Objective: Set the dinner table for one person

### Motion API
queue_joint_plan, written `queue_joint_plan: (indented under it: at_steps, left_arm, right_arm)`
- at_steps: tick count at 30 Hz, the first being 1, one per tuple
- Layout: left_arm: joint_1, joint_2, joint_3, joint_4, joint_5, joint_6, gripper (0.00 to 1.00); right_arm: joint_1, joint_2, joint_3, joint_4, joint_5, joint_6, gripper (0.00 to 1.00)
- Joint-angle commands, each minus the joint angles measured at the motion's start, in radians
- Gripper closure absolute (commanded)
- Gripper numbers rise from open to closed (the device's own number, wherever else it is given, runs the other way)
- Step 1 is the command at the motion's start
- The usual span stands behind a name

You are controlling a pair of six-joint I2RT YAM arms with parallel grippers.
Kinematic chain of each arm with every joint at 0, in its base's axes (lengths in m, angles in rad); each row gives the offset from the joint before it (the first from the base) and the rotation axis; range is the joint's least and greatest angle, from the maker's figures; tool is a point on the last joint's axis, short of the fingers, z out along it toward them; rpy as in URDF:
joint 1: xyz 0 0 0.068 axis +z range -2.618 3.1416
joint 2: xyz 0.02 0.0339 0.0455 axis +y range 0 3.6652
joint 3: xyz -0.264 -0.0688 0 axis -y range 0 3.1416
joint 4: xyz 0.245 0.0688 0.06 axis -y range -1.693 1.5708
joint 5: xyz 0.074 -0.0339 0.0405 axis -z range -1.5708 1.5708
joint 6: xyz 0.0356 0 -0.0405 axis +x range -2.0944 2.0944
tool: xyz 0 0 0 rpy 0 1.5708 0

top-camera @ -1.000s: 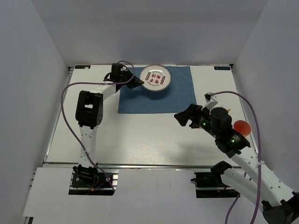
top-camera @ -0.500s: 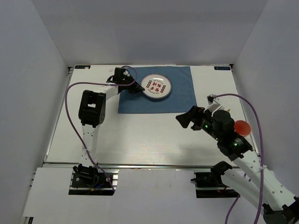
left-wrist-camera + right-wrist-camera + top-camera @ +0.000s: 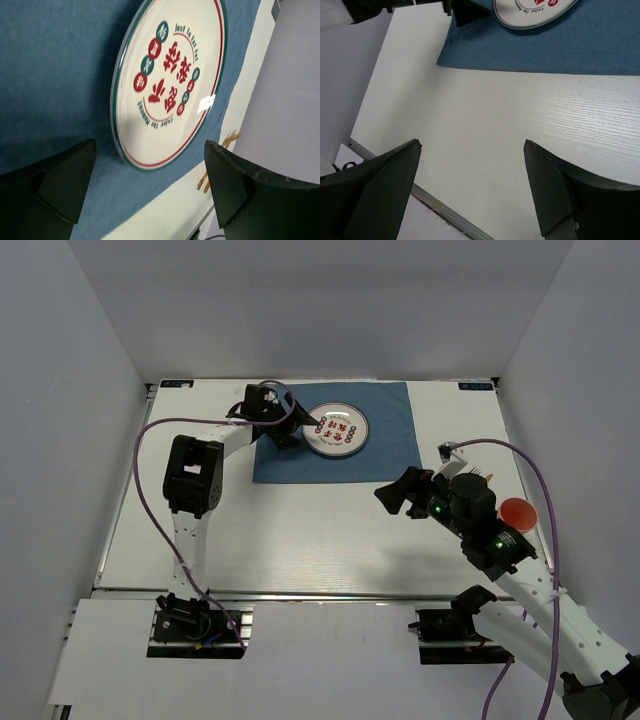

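Note:
My right gripper moves toward the right in the top view next, then down over the red cup's fork-side rim (image 3: 504, 504), since the cup's opening admits one finger.
The white dinner table (image 3: 300, 530) carries a blue cloth placemat (image 3: 390, 455) at the back. A white plate (image 3: 336, 428) with a green rim and red print lies flat on the mat. My left gripper (image 3: 300, 428) is open, and the plate's left rim sits between its spread fingers. In the left wrist view the plate (image 3: 175, 75) fills the top, with its near edge reaching between the two dark fingers (image 3: 70, 180). My right gripper (image 3: 390, 495) is open over bare tabletop right of centre, holding nothing. Its wrist view shows the plate (image 3: 530, 12) and the placemat (image 3: 600, 45) at the top.
A red cup (image 3: 517, 512) stands on the table at the right, beside my right arm. Gold prongs like a fork's tines (image 3: 220, 167) lie on the white top just past the placemat's edge. The metal rail (image 3: 450, 215) marks the table's front edge. Grey walls enclose three sides.
My left gripper has opened and let go of the plate, which moved slightly right and toward the front and now lies flat on the placemat. The right arm shifted only slightly.

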Motion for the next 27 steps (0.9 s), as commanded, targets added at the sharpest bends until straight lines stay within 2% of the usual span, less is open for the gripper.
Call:
queue_joint_plan:
  at_steps: [1,3,6,8,9,12,15,19,20,23,27]
  left_arm:
    - [-0.006,-0.157,-0.039,-0.064,-0.06,0.018,0.02]
    - [-0.006,-0.213,-0.059,-0.167,-0.17,0.028,0.02]
    - [-0.006,-0.344,-0.114,-0.333,-0.371,0.013,0.02]
    - [-0.006,-0.481,-0.175,-0.432,-0.489,0.01,0.02]
    - [-0.006,-0.482,-0.175,-0.46,-0.534,0.01,0.02]
    - [0.005,-0.601,-0.22,-0.574,-0.614,0.031,0.02]
    - [0.014,-0.704,-0.298,-0.605,-0.657,0.097,0.02]
    - [0.014,-0.778,-0.373,-0.642,-0.625,0.156,0.02]
    - [0.014,-0.795,-0.398,-0.651,-0.613,0.182,0.02]
    - [0.005,-0.815,-0.396,-0.692,-0.613,0.235,0.02]
    - [-0.006,-0.861,-0.431,-0.656,-0.582,0.283,0.02]
  right_arm:
    - [-0.002,0.023,0.045,-0.01,0.052,-0.023,0.11]
    - [0.0,0.046,0.083,-0.068,0.119,-0.011,0.11]
    - [-0.008,0.129,0.19,-0.253,0.386,0.087,0.11]
    - [-0.029,0.193,0.261,-0.346,0.637,0.141,0.11]
    - [-0.029,0.207,0.281,-0.364,0.684,0.143,0.11]
    - [-0.068,0.265,0.367,-0.452,0.846,0.15,0.11]
    - [-0.124,0.331,0.425,-0.542,0.981,0.185,0.11]
    - [-0.244,0.393,0.407,-0.535,0.967,0.159,0.11]
    - [-0.319,0.405,0.401,-0.52,0.93,0.15,0.11]
    - [-0.425,0.411,0.36,-0.44,0.866,0.107,0.11]
    - [-0.532,0.434,0.328,-0.425,0.832,0.117,0.11]
